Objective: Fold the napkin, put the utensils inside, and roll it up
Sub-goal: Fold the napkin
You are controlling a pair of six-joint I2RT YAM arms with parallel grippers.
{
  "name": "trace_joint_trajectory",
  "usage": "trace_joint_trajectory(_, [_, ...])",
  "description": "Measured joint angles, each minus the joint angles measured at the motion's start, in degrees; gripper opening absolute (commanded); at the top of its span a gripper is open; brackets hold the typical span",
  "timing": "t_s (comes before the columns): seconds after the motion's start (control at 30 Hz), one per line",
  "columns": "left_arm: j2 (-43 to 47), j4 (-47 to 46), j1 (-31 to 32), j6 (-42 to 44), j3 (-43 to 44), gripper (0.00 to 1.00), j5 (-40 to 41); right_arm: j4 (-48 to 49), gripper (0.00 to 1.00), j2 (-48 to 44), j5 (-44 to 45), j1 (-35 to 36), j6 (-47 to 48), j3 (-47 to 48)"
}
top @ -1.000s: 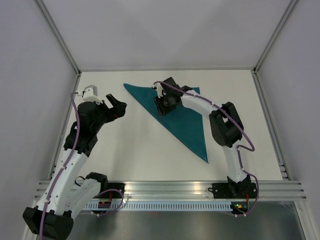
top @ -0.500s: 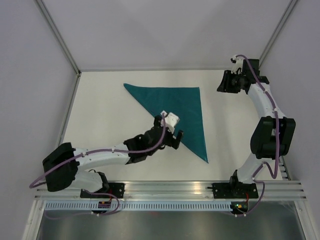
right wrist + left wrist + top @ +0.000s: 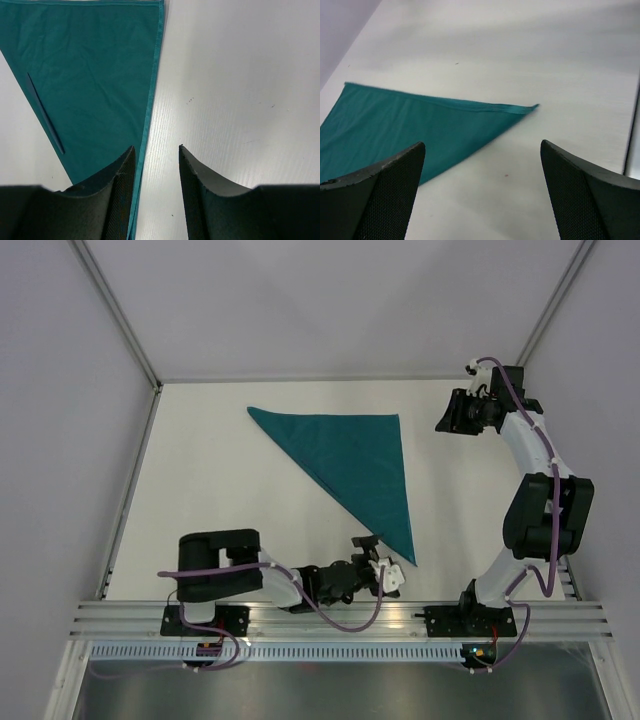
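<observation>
My left gripper moves to the right in the top view onto the napkin's near tip (image 3: 412,557) (image 3: 529,109) next, since that tip still lies beyond the gripper's open fingers.
The teal napkin (image 3: 355,455) lies flat on the white table, folded into a triangle with its long tip (image 3: 411,560) towards the near edge. My left gripper (image 3: 368,545) is low near the front rail, just left of that tip, open and empty; its wrist view shows the napkin (image 3: 395,127) ahead of the wide-apart gripper (image 3: 482,144). My right gripper (image 3: 441,416) is at the back right, beside the napkin's right corner, open and empty (image 3: 156,147), its left finger over the napkin's hem (image 3: 150,100). A thin, dark utensil lies on the napkin by its diagonal edge.
An aluminium rail (image 3: 340,615) runs along the table's near edge under the arm bases. Enclosure walls and frame posts (image 3: 530,330) close the back and sides. The near table edge shows as a dark strip (image 3: 634,135).
My left arm has pulled back from the napkin's diagonal edge to the near edge by its tip. My right arm left the napkin's back edge earlier and now holds at the back right.
</observation>
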State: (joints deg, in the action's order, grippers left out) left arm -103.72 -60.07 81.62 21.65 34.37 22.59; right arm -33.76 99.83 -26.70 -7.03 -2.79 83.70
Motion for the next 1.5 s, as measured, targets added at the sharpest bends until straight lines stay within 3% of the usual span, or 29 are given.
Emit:
trace_joint_trajectory(0.27, [-12.6, -3.7, 4.3, 6.1, 7.7, 0.96, -0.3, 0.2, 0.45, -0.3, -0.7, -0.2, 0.0, -0.5])
trace_joint_trajectory(0.67, [-17.2, -2.2, 3.2, 7.4, 12.5, 0.66, -0.7, 0.3, 0.43, -1.0, -1.7, -0.4, 0.0, -0.9])
trace_joint_trajectory(0.87, [-18.2, -1.6, 1.5, 7.3, 13.6, 0.62, -1.9, 0.3, 0.42, -1.4, -2.1, -0.4, 0.0, -0.9])
trace_joint_trajectory(1.17, [-19.5, 0.7, 0.6, 6.5, 16.0, 0.40, -3.8, 0.4, 0.41, -1.6, -2.2, -0.4, 0.0, -0.9])
trace_joint_trajectory(1.2, [-19.5, 1.0, 0.6, 6.3, 16.2, 0.32, -3.9, 0.4, 0.40, -1.6, -2.2, -0.4, 0.0, -0.9])
trace_joint_trajectory(1.33, [-19.5, 3.2, 0.6, 5.3, 16.9, 0.14, -5.0, 0.4, 0.40, -1.6, -2.2, -0.4, 0.0, -0.9])
trace_joint_trajectory(1.5, [-19.5, 7.4, 0.5, 2.5, 19.3, 0.02, -6.2, 0.4, 0.40, -1.6, -2.2, -0.5, 0.1, -0.9])
